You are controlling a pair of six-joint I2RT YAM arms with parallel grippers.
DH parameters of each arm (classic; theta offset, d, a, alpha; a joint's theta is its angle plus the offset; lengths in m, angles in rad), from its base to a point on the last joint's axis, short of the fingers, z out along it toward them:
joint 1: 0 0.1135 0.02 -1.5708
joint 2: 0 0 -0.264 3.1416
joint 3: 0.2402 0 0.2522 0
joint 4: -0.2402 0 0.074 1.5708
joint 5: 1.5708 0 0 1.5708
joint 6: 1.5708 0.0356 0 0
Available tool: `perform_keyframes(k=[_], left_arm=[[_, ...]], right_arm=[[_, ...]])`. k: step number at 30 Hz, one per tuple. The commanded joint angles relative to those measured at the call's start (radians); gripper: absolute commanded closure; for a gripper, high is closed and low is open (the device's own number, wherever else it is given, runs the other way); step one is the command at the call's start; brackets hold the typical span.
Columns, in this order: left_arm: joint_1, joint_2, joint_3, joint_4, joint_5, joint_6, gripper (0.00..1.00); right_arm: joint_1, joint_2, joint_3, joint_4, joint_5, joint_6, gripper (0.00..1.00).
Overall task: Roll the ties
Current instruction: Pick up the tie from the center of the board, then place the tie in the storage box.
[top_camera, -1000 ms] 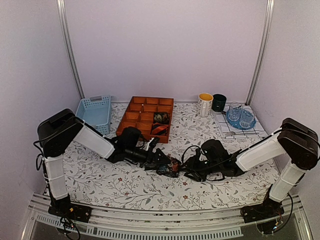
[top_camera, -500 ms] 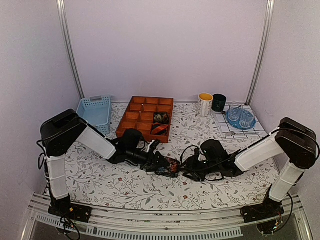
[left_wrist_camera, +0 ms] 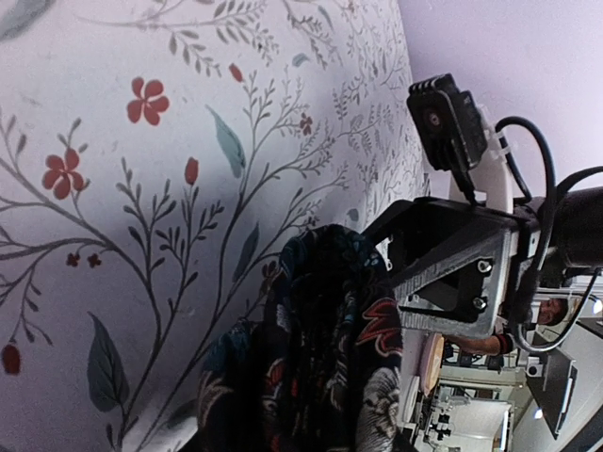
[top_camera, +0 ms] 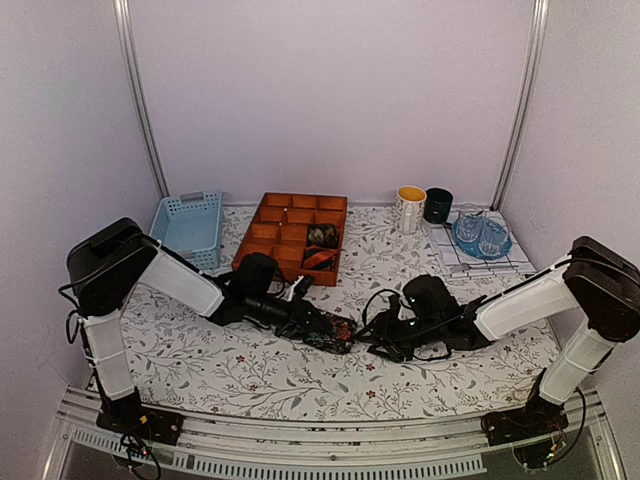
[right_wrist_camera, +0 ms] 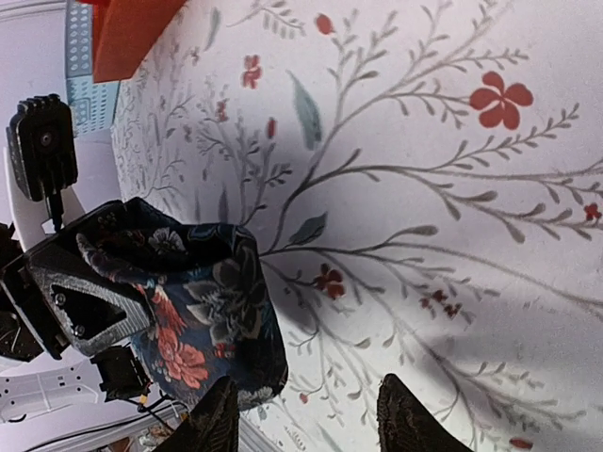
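Note:
The tray section [top_camera: 289, 256] beside the red-and-black tie is empty. My left gripper will next lift the dark floral tie's coil outward, then lower it into that section and release it.
A dark floral tie [top_camera: 338, 333], rolled into a small coil, lies at the middle of the flowered tablecloth. My left gripper [top_camera: 322, 326] reaches in from the left and is shut on the coil. In the left wrist view the tie [left_wrist_camera: 330, 358] fills the bottom centre and hides my own fingers. The right wrist view shows the tie [right_wrist_camera: 193, 311] with a grey left finger [right_wrist_camera: 80, 306] pressed against it. My right gripper [right_wrist_camera: 309, 381] stands open just right of the coil, with only tablecloth between its fingers. Two more rolled ties [top_camera: 321, 237] sit in tray compartments, one red-and-black [top_camera: 318, 258].
An orange compartment tray [top_camera: 262, 232] stands behind the left arm, a blue basket [top_camera: 190, 225] to its left. At the back right are a yellow-rimmed mug [top_camera: 410, 208], a dark mug [top_camera: 437, 205] and glasses on a blue plate [top_camera: 482, 237]. Black cables [top_camera: 375, 305] loop by the right gripper [top_camera: 378, 338].
My left gripper's jaws have closed in on the tie coil, which now looks flatter and sits slightly further left. The right gripper has barely moved.

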State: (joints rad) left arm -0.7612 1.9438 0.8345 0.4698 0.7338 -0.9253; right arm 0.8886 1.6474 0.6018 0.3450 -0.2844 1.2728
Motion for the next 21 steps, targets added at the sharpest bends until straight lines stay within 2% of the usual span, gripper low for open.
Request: perform_keyframes(k=[1, 6, 12, 16, 21], left_arm=[[0.042, -0.136, -0.002, -0.107, -0.028, 0.050, 0.88], [0.113, -0.258, 0.035, -0.327, -0.060, 0.135, 0.91], [0.284, -0.362, 0.142, -0.648, -0.111, 0.280, 0.91], [0.387, -0.349, 0.247, -0.784, -0.108, 0.355, 0.92], [0.426, -0.228, 0.441, -0.938, -0.123, 0.463, 0.92]], right_arm=[[-0.006, -0.263, 0.051, -0.142, 0.026, -0.076, 0.50], [-0.011, -0.421, 0.092, -0.303, 0.096, -0.152, 0.48], [-0.018, -0.501, 0.113, -0.408, 0.152, -0.236, 0.47], [-0.030, -0.503, 0.084, -0.405, 0.144, -0.266, 0.47], [-0.056, -0.477, 0.064, -0.386, 0.105, -0.299, 0.47]])
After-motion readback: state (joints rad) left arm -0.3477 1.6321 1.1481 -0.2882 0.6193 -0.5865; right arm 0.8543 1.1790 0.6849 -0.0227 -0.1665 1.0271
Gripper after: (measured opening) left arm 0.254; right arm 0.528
